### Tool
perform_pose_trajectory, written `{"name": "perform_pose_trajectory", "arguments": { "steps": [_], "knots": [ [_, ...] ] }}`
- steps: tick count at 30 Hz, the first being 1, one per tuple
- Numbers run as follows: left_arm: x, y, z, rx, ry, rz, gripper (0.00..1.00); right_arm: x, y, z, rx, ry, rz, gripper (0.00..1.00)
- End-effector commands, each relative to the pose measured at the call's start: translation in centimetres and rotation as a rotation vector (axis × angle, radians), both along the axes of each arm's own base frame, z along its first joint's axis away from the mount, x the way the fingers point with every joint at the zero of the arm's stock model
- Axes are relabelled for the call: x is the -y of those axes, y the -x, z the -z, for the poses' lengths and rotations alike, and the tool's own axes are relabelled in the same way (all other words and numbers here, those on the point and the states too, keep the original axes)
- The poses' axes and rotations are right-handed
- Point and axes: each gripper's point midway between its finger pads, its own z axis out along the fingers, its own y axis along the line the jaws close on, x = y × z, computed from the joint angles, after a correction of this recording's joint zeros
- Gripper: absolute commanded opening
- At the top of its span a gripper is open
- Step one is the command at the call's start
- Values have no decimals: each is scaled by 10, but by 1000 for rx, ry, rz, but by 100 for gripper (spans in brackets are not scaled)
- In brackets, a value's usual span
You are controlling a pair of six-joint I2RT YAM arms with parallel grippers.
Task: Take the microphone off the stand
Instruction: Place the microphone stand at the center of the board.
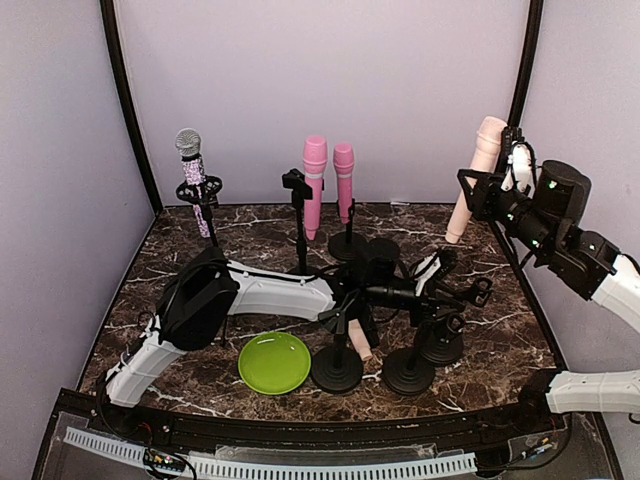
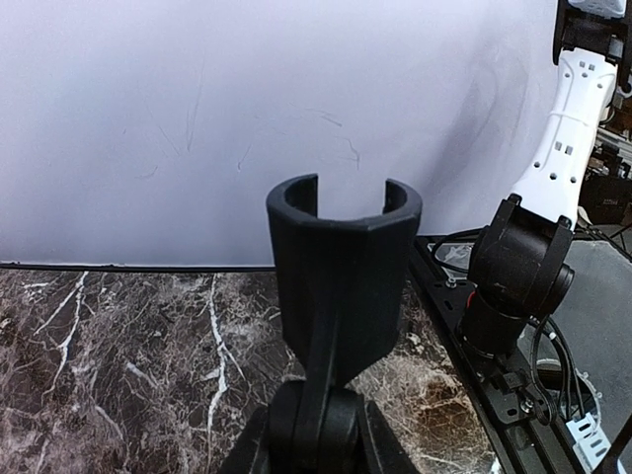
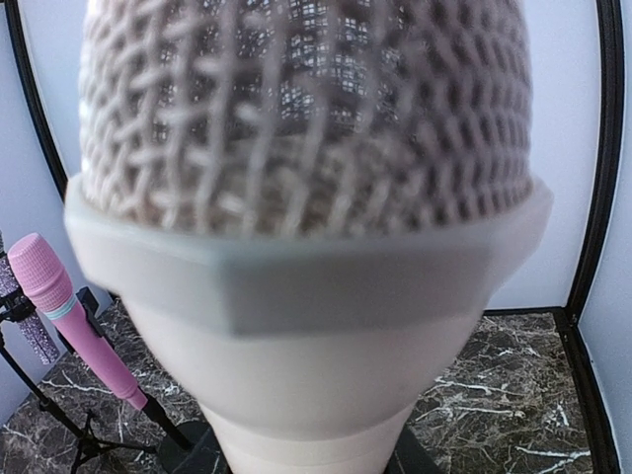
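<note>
Next, my left gripper shifts slightly outward and to the left in the top view, then opens off the stand's neck [image 2: 316,427], since the stand's clip is empty.
My right gripper [image 1: 487,192] is shut on a cream microphone [image 1: 478,170] and holds it raised at the back right, clear of every stand. In the right wrist view its mesh head [image 3: 306,109] fills the frame, and the gripper [image 3: 306,464] sits low around the handle. My left arm reaches across the middle of the table. There the left gripper [image 1: 400,295] is shut on the neck of a black stand. That stand's clip [image 2: 341,262] is empty and open at the top, with the left gripper [image 2: 316,439] just below it.
A glittery silver microphone [image 1: 192,175] stands in its stand at the back left. Two pink microphones [image 1: 314,180] [image 1: 344,175] stand at the back centre. A green plate [image 1: 274,362] lies near the front. Black round stand bases [image 1: 337,370] [image 1: 408,372] [image 1: 441,348] crowd the front centre.
</note>
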Motion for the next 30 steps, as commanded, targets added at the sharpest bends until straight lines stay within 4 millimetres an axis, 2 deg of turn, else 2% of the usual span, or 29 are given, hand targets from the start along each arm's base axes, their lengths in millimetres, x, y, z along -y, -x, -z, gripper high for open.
{"name": "perform_pose_trajectory", "arguments": {
  "steps": [1, 7, 12, 14, 27, 29, 30],
  "knots": [
    [4, 3, -48, 95, 106, -4, 0, -1, 0, -15, 50, -43, -8, 0],
    [2, -15, -56, 179, 129, -85, 0, 1, 1, -15, 52, -43, -2, 0],
    [-9, -40, -68, 153, 166, -126, 0, 2, 2, -15, 54, -42, 1, 0],
    [-11, -44, -69, 144, 174, -125, 0, 2, 2, -16, 55, -42, 1, 0],
    [-14, -44, -40, 133, 117, -116, 0, -4, -3, -12, 40, -38, -14, 0],
    [-15, -44, -38, 130, 109, -113, 2, -5, -3, -12, 37, -38, -15, 0],
    [-15, -44, -37, 126, 105, -110, 7, -5, -3, -11, 36, -38, -15, 0]
  ]
}}
